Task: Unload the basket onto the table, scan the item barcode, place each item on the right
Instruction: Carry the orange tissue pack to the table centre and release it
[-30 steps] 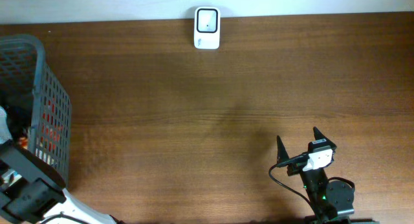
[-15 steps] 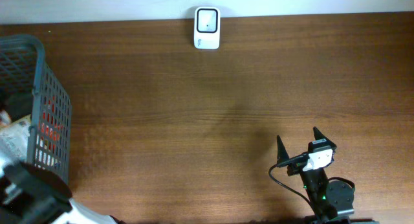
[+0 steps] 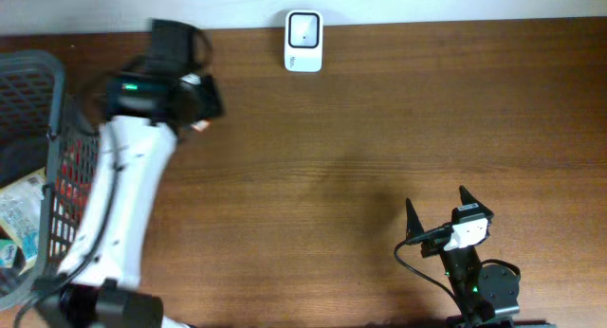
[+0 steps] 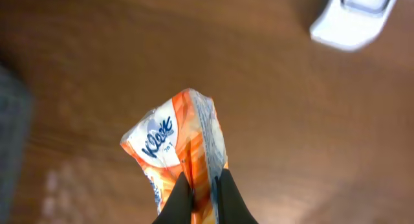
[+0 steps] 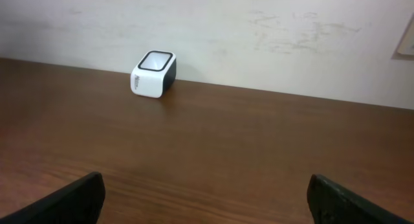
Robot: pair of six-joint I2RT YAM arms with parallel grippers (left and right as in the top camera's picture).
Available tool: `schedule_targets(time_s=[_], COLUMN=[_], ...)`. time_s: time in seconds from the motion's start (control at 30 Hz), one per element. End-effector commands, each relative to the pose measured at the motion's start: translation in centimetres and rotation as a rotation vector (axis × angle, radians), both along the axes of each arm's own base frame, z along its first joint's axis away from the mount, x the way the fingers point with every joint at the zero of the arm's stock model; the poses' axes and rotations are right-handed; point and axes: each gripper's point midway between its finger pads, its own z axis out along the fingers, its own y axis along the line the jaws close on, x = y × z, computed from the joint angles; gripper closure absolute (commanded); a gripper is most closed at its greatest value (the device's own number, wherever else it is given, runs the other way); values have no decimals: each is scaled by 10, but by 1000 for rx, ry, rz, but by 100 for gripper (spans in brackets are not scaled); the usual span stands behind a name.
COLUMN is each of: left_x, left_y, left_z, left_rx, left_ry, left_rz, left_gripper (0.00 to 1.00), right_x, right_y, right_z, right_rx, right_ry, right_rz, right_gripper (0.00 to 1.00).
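Observation:
I will next move my left gripper to its right in the overhead view, lower and release the packet (image 3: pixel 199 126), as bare tabletop lies below and to that side before the scanner.
My left gripper (image 4: pixel 202 182) is shut on an orange and white tissue packet (image 4: pixel 178 143), pinching its lower edge; the packet hangs above the wooden table. In the overhead view the left gripper (image 3: pixel 205 104) is at the back left, and only a small orange bit of the packet (image 3: pixel 199 126) shows beneath it. The white barcode scanner (image 3: pixel 303 41) stands at the back edge, to the right of the gripper, and appears blurred at the top right of the left wrist view as scanner (image 4: pixel 359 17). My right gripper (image 3: pixel 438 209) rests open and empty near the front right, facing the scanner (image 5: pixel 154 74).
A grey wire basket (image 3: pixel 59 110) stands at the left edge with other packaged goods (image 3: pixel 19 209) inside. A pale wall runs behind the table's back edge (image 5: pixel 259 30).
The left arm has swung out of the basket area to the back of the table toward the scanner, its gripper now shut on the packet. The right arm has not moved.

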Motion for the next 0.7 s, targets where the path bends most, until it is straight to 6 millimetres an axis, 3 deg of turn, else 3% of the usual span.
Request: schedule_targets(time_s=[0.0, 0.03, 0.07, 0.17, 0.2, 0.33, 0.4, 0.5, 0.57, 0.6, 0.63, 0.67], left_x=[-4, -2, -1, -6, -10, -13, -6, 19, 30, 31, 28, 20], left_y=[-47, -67, -81, -106, -117, -138, -137, -109, -66, -31, -5, 39], left_z=[-70, -103, -123, -151, -154, -139, -114, -27, 39, 73, 90, 112], left_rx=[37, 43, 48, 64, 69, 118, 110, 79, 53, 36, 29, 20], left_ry=[99, 115, 128, 169, 176, 152, 129, 21, -79, -131, -157, -189], left_rz=[-130, -173, -203, -262, -288, -435, -424, -341, -234, -137, -59, 81], left_gripper=[100, 100, 100, 100, 89, 11, 0, 1, 1, 1, 1, 0], right_x=[0, 0, 0, 0, 0, 0, 0, 0, 0, 0, 0, 0], right_y=[-1, -1, -1, -1, -1, -1, -1, -1, -1, -1, -1, -1], right_z=[-2, -2, -2, -2, -2, -2, -2, -2, -2, -2, -2, -2], right_rx=[7, 7, 7, 7, 7, 7, 7, 7, 7, 7, 7, 7], right_ry=[5, 5, 5, 5, 5, 5, 5, 5, 5, 5, 5, 5], right_rz=[-8, -8, -8, -8, -8, -8, -8, -8, -8, -8, -8, -8], right_gripper=[2, 1, 2, 1, 1, 1, 1, 1, 1, 1, 1, 1])
